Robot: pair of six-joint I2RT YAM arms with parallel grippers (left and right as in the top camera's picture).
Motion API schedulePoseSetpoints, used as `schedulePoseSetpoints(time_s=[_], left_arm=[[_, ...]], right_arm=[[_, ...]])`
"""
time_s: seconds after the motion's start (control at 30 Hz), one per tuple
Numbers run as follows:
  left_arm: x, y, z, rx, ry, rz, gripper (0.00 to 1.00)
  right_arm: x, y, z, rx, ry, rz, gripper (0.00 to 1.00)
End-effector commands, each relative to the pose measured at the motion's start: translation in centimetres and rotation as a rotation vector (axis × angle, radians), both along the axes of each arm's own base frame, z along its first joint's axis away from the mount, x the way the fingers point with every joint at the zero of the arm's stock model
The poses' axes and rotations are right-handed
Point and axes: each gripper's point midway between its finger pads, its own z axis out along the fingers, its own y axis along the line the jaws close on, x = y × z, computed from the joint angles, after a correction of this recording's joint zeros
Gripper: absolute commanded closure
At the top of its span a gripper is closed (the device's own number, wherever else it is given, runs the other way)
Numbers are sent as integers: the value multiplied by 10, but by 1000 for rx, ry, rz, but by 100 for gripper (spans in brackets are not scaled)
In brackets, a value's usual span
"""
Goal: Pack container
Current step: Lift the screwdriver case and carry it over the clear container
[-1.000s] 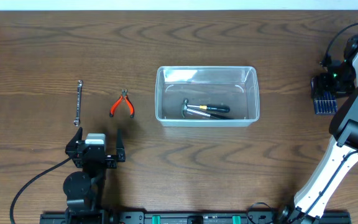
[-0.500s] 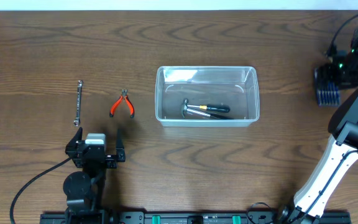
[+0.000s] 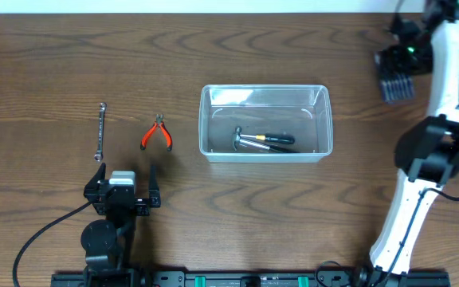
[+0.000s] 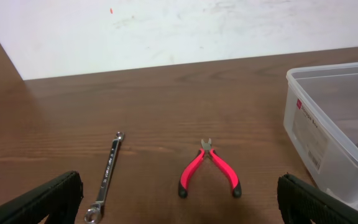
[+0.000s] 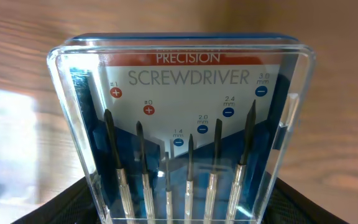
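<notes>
I should next swing my right gripper left in the overhead view, to the container's bare bottom beyond the hammer [image 3: 249, 140] below it, then lower and release the case [image 3: 394, 82].
The container [image 3: 265, 88] is a clear tub at the table's middle, with a small hammer [image 3: 249, 140] and a black-handled tool [image 3: 281, 140] lying in it; its corner shows in the left wrist view as the container [image 4: 328, 118]. My right gripper [image 3: 398, 65] hangs raised at the far right, shut on a clear-and-blue precision screwdriver case [image 3: 394, 82]. The right wrist view is filled by that case [image 5: 182, 118] between my fingers [image 5: 42, 208]. My left gripper [image 3: 123, 177] rests open near the front left, with red-handled pliers [image 4: 209, 168] and a wrench [image 4: 107, 174] ahead of it.
The pliers [image 3: 157, 134] and wrench [image 3: 100, 131] lie left of the container on the wooden table [image 3: 54, 64]. A white wall [image 4: 166, 25] stands behind the table's far edge. The right arm's white links [image 3: 409, 207] rise at the right side.
My right gripper has carried the screwdriver case from the right edge toward the back and a little left. The left arm and the tools on the table have not moved.
</notes>
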Motion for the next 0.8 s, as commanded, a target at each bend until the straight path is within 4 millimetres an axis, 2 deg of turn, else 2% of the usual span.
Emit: schedulePoseSetpoints(time_s=[0.0, 0.17, 0.3, 0.57, 0.67, 0.77], left_arm=[[0, -3, -15, -13, 36, -14, 2], [0, -3, -15, -13, 36, -14, 2], [0, -3, -15, -13, 36, -14, 2], [0, -3, -15, -13, 36, -14, 2], [0, -3, -15, -13, 36, -14, 2], [0, -3, -15, -13, 36, -14, 2]], right_arm=[[12, 47, 26, 13, -69, 86, 80], [12, 109, 53, 11, -125, 220, 80], [1, 156, 74, 14, -161, 325, 80], [-26, 222, 108, 56, -222, 523, 82], [-37, 249, 111, 137, -224, 604, 82], [-44, 267, 110, 153, -221, 661, 82]])
